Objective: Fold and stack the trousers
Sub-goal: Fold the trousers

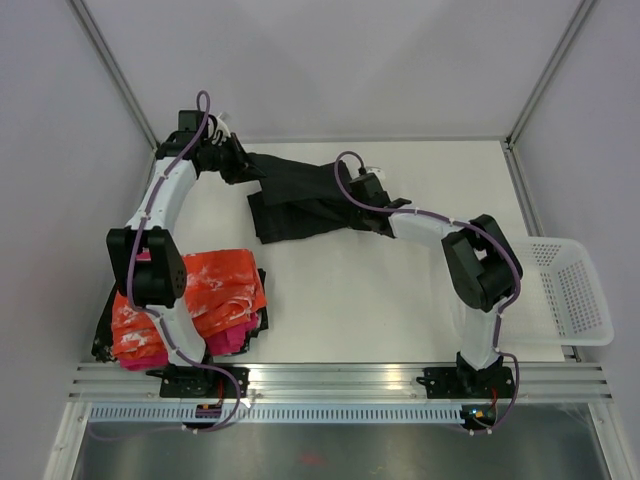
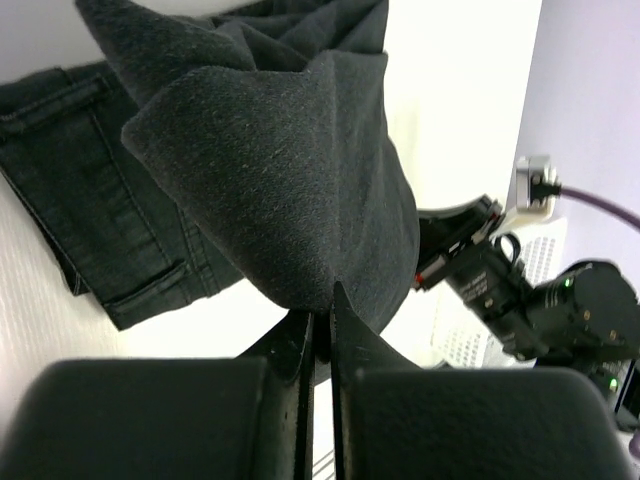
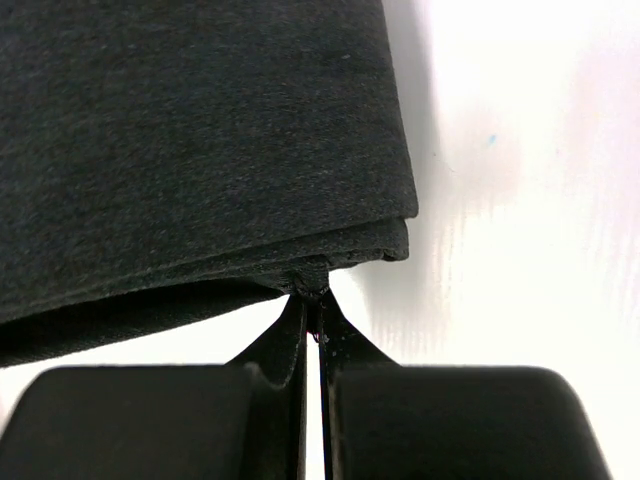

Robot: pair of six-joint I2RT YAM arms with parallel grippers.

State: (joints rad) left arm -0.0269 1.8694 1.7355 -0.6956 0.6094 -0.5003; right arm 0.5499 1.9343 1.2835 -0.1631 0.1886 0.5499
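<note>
My left gripper will move back and down next and lay the raised fold of the black trousers over the near part of the same trousers [image 1: 284, 225] [image 2: 146, 262], because that part is still uncovered.
The black trousers [image 1: 300, 185] lie bunched at the back middle of the table, stretched between my two grippers. My left gripper [image 1: 238, 165] is at their left end. In the left wrist view it [image 2: 322, 305] is shut on a raised fold of the soft black cloth [image 2: 280, 170]. My right gripper [image 1: 352, 205] is at their right end. In the right wrist view it [image 3: 315, 292] is shut on the edge of a folded layer of the trousers [image 3: 200, 130], just above the white table.
The trousers' own lower part, with a stitched pocket [image 2: 90, 220], lies flat under the lifted cloth. An orange-and-white mottled garment [image 1: 200, 290] lies on a magenta one [image 1: 238, 338] at the front left. A white basket [image 1: 570, 290] stands at the right edge. The right arm [image 2: 520, 290] shows beyond the cloth.
</note>
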